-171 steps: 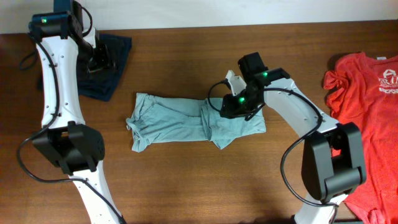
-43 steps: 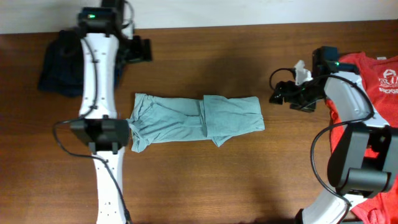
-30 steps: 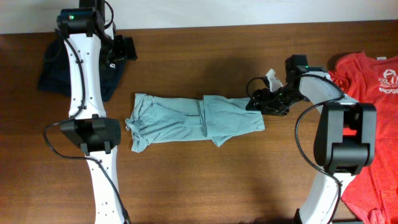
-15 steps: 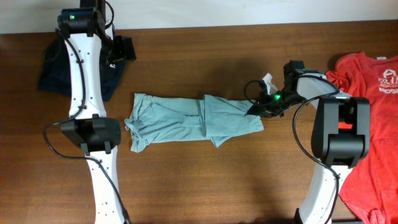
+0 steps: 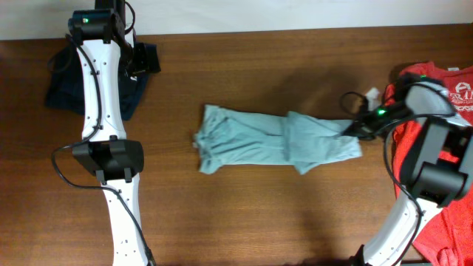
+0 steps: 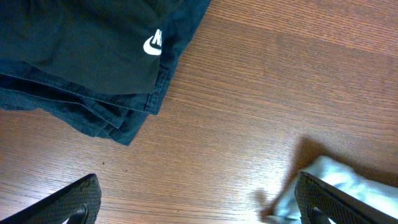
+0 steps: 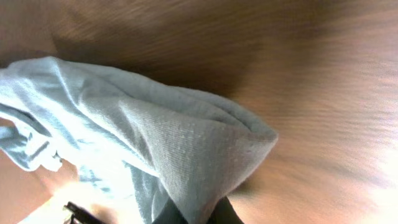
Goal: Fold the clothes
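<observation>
My right gripper should next lift the T-shirt's pinched end over toward the loose end of the still-long strip (image 5: 213, 140), to its left in the overhead view, and let go.
The pale blue-grey T-shirt (image 5: 273, 140), one of the clothes, lies folded into a long strip across the middle of the table. My right gripper (image 5: 353, 129) is shut on its right end. In the right wrist view the shirt (image 7: 155, 137) bulges out over the dark fingers (image 7: 208, 214), pinched between them. The red T-shirt (image 5: 462, 129) with white print lies at the right edge, partly under the right arm. My left gripper (image 5: 144, 60) hangs open at the back left, its fingertips (image 6: 78, 199) wide apart over bare wood, with nothing between them.
A dark navy garment (image 5: 63, 89) with a small white logo (image 6: 152, 42) lies folded at the back left corner, just beside the left gripper. A corner of the pale shirt (image 6: 336, 180) shows at the lower right of the left wrist view.
My right gripper shut on the shirt's right end and pulled the whole strip to the right across the table. The left arm has shifted a little and its gripper has opened wider.
</observation>
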{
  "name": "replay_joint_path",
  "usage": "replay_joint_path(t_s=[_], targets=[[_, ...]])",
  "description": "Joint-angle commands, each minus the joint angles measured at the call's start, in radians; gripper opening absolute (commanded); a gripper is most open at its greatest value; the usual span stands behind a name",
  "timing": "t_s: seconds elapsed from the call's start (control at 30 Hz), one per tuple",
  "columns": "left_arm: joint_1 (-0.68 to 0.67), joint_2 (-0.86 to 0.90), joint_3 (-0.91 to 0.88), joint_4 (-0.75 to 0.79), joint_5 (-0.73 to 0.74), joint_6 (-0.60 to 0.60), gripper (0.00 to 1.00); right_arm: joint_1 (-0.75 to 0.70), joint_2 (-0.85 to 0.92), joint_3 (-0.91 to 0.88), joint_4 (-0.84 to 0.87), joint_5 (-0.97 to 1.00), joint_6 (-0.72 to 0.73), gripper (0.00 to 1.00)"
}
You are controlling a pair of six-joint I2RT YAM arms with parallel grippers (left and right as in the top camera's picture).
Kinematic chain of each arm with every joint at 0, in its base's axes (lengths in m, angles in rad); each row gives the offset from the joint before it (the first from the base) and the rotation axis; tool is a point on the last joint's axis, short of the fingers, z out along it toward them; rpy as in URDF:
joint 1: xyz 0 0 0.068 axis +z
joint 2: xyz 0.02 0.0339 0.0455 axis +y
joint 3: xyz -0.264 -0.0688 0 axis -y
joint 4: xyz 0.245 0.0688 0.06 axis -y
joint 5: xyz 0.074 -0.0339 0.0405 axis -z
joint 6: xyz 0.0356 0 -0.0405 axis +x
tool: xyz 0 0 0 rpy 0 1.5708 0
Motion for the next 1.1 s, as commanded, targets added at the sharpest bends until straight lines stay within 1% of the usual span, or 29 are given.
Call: replay_joint_path(t_s=[0.0, 0.13, 0.27, 0.4, 0.5, 0.6, 0.7, 0.83, 1.07], targets=[[0.005, -0.014, -0.006, -0.002, -0.003, 0.013, 0.99, -0.026, 0.003, 0.108, -0.071, 0.109, -0.029, 0.04], [0.005, -0.014, -0.006, -0.002, -0.003, 0.013, 0.99, -0.033, 0.003, 0.258, -0.189, 0.158, -0.029, 0.04], [0.005, -0.014, -0.006, -0.002, -0.003, 0.013, 0.99, -0.016, 0.003, 0.422, -0.297, 0.164, -0.027, 0.04], [0.005, -0.014, -0.006, -0.002, -0.003, 0.013, 0.99, 0.024, 0.003, 0.584, -0.402, 0.173, -0.019, 0.04], [0.005, -0.014, -0.006, -0.001, -0.003, 0.013, 0.99, 0.078, 0.003, 0.665, -0.453, 0.233, 0.029, 0.04], [0.005, -0.014, -0.006, -0.001, -0.003, 0.013, 0.99, 0.154, 0.001, 0.684, -0.458, 0.306, 0.081, 0.04], [0.005, -0.014, -0.006, -0.002, -0.003, 0.013, 0.99, 0.243, 0.002, 0.684, -0.455, 0.331, 0.103, 0.04], [0.005, -0.014, -0.006, -0.002, -0.003, 0.013, 0.99, 0.363, 0.002, 0.684, -0.446, 0.42, 0.184, 0.04], [0.005, -0.014, -0.006, -0.001, -0.003, 0.013, 0.99, 0.547, 0.003, 0.684, -0.443, 0.444, 0.236, 0.04]])
